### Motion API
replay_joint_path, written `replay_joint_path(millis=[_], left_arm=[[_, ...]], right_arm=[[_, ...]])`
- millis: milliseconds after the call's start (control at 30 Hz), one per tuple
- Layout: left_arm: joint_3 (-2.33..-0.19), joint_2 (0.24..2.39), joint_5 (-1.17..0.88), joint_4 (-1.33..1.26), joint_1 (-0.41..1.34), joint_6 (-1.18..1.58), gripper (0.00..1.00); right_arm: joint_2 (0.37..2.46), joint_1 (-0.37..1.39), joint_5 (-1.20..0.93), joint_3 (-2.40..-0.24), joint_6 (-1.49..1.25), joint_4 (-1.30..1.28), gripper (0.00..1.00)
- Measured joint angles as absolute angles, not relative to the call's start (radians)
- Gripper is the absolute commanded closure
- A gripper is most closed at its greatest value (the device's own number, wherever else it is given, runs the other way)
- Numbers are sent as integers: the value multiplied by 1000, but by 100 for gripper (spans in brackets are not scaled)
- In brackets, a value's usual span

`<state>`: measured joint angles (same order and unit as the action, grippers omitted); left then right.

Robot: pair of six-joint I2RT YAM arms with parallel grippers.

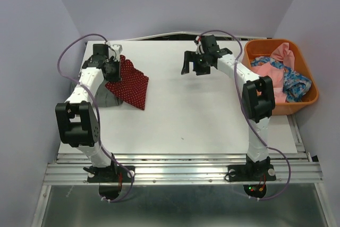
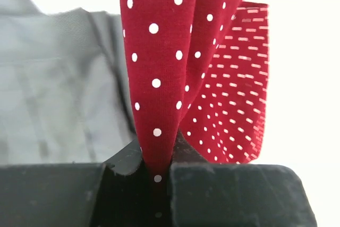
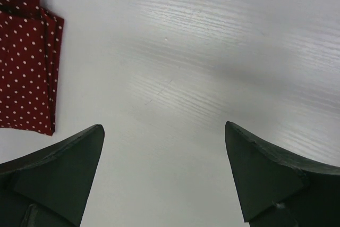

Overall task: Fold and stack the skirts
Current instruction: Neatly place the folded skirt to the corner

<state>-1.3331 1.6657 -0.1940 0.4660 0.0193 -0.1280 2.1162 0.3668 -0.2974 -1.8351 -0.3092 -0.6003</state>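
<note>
The left gripper first carries the red skirt's pinched fold to the left in the top view next, farther over the grey skirt [image 1: 104, 95] [image 2: 59, 87], since the red skirt still overhangs bare table.
The dark red dotted skirt [image 1: 133, 85] lies folded at the table's back left, partly over the folded grey skirt [image 1: 105, 98]. My left gripper [image 1: 112, 70] is shut on a pinched fold of the red skirt [image 2: 159, 78] and lifts that edge; the grey skirt [image 2: 53, 89] lies beside it. My right gripper [image 1: 190, 66] is open and empty over bare table at the back centre, its fingertips [image 3: 79, 152] wide apart; the red skirt's corner [image 3: 26, 62] shows at the left. The blue flower-print skirt [image 1: 294, 82] lies in the orange basket.
An orange basket [image 1: 308, 102] at the back right holds the blue skirt and a pink cloth [image 1: 273, 70]. The white table [image 1: 202, 115] ends at a metal rail near the arm bases. Walls close in on both sides.
</note>
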Motion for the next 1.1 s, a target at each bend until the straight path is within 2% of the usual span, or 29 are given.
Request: replay_joint_path(millis=[633, 1100], left_arm=[[-1554, 1640, -263, 610, -200, -271, 100], [-1486, 1655, -279, 562, -292, -300, 100]], right_arm=[[2116, 366, -342, -1835, -309, -590, 0], [2116, 366, -348, -1835, -309, -590, 0]])
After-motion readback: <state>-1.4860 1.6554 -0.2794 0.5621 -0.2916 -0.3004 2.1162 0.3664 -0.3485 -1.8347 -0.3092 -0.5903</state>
